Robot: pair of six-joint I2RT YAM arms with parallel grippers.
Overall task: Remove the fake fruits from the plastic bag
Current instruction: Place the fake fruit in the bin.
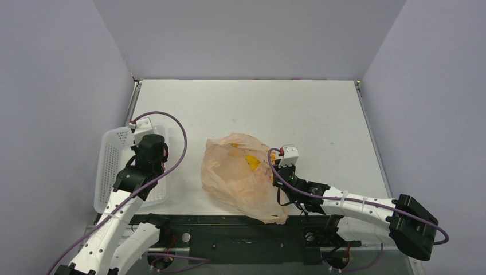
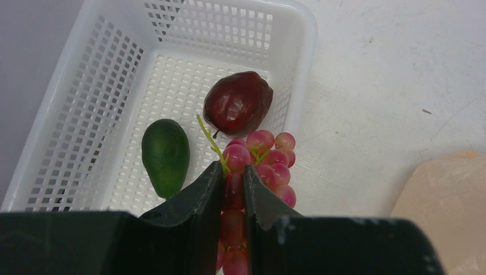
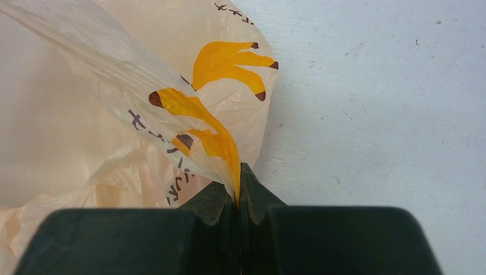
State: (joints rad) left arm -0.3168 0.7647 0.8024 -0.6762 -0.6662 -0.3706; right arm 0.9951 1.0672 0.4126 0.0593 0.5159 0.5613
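The berries should go down into the white mesh basket (image 2: 304,57) with my left gripper, which will let go of them on the basket's bottom (image 2: 199,160) beside the green avocado-shaped fruit, as that spot is bare.
In the left wrist view my left gripper (image 2: 234,169) is shut on a cluster of small red berries (image 2: 275,157) with a green stem, hanging over the right wall of the white mesh basket (image 2: 304,57). A dark red round fruit (image 2: 238,103) lies inside the basket. The peach-orange plastic bag (image 1: 243,175) lies crumpled in the middle of the table. My right gripper (image 3: 239,172) is shut on a fold of the bag (image 3: 114,114) with yellow printed marks. What is inside the bag is hidden.
A green avocado-shaped fruit (image 2: 165,156) lies in the basket (image 1: 112,166), which stands at the table's left edge. The white table (image 1: 286,109) stretches behind the bag. A corner of the bag (image 2: 447,200) shows in the left wrist view.
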